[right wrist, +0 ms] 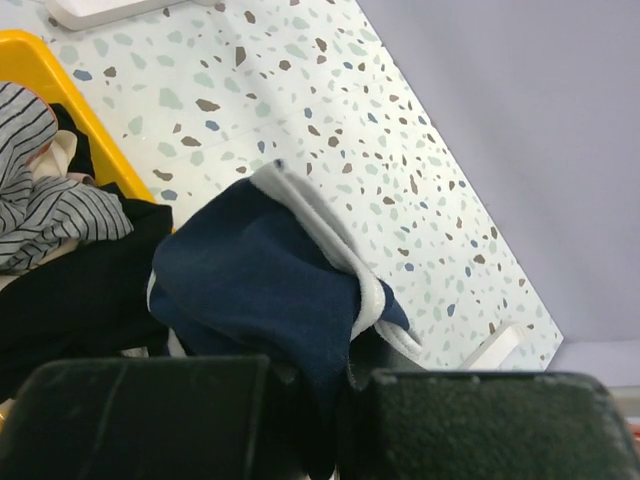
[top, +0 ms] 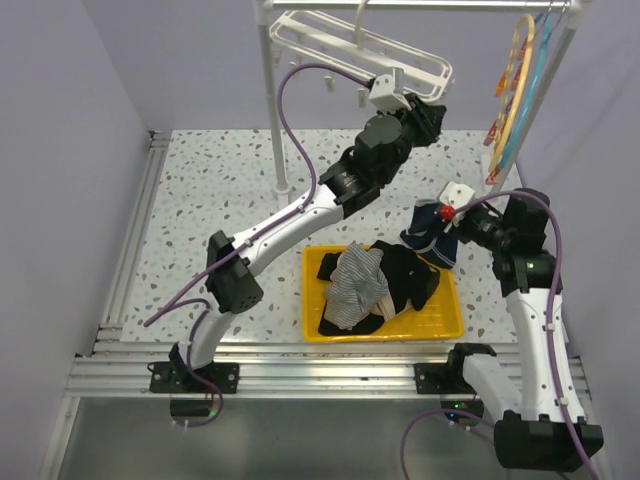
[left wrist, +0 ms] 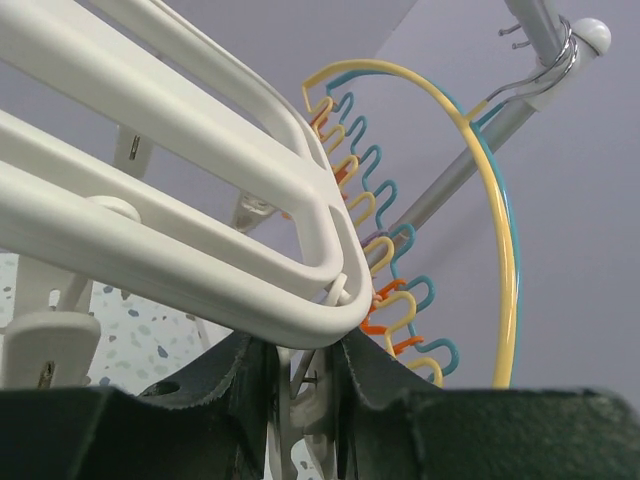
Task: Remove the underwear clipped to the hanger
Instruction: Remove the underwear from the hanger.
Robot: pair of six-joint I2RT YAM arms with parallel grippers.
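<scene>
My right gripper holds the navy blue underwear [top: 430, 238] and will next carry it back and down to release on the tray's bare yellow bottom, which the black underwear leaves open.
The white clip hanger [top: 360, 45] hangs from the rack at the top. My left gripper [top: 428, 112] is raised to its right end. In the left wrist view its jaws [left wrist: 300, 350] press both sides of a white clip [left wrist: 305, 390] under the hanger frame [left wrist: 200, 230], and no cloth shows in that clip. My right gripper [top: 452, 222] is shut on navy blue underwear [top: 430, 238] with a white band [right wrist: 260, 280], held above the back right corner of the yellow tray [top: 385, 335]. Grey striped underwear [top: 358, 282] and black underwear [top: 408, 280] lie in the tray.
The rack's white post [top: 275, 110] stands behind the tray on the speckled table. Several coloured wavy hangers [top: 515, 90] hang at the rack's right end, close beyond the left gripper [left wrist: 500, 230]. Lavender walls close in the left, back and right.
</scene>
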